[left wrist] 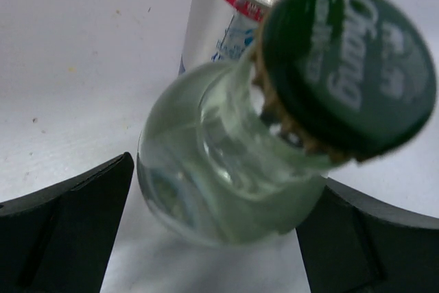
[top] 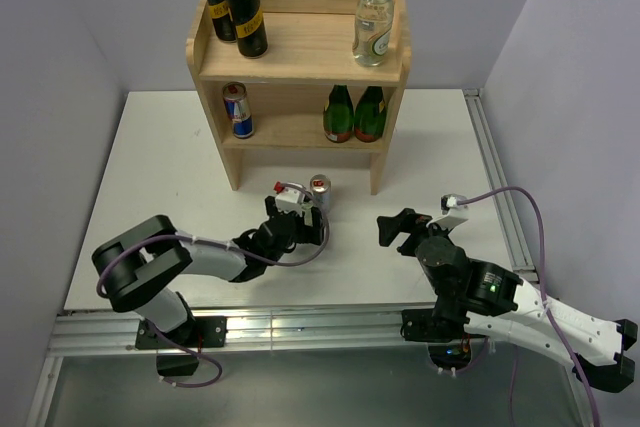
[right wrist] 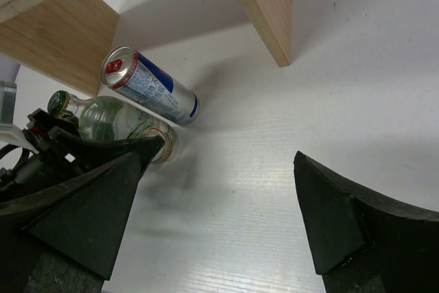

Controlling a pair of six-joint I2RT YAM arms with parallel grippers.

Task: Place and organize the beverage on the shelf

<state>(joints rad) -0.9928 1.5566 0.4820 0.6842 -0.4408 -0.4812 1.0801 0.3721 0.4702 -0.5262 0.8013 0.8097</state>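
Observation:
I will ease my left gripper outward toward the can next and close it around the clear glass bottle's body (left wrist: pixel 206 176), which is just outward of it, between its fingers.
A clear glass bottle (left wrist: pixel 206 190) with a green cap (left wrist: pixel 346 66) stands on the table between my left gripper's (left wrist: pixel 228 171) fingers. It touches the right finger (left wrist: pixel 363 238), and a thin gap shows at the left finger (left wrist: pixel 62 231). A silver-blue-red can (top: pixel 320 188) stands just behind it. In the right wrist view the bottle (right wrist: pixel 110 121) and can (right wrist: pixel 154 87) stand side by side. My right gripper (top: pixel 400 229) is open and empty over bare table. The wooden shelf (top: pixel 305 42) holds two black cans (top: pixel 232 2) and another clear bottle (top: pixel 373 22) on top, and a second silver-blue-red can (top: pixel 237 110) below.
Two dark green bottles with red labels (top: pixel 355 115) stand on the shelf's lower tier at the right. A shelf leg (right wrist: pixel 264 5) stands to the right of the can on the table, with a gap between them. A metal rail (top: pixel 500 197) runs along the table's right edge.

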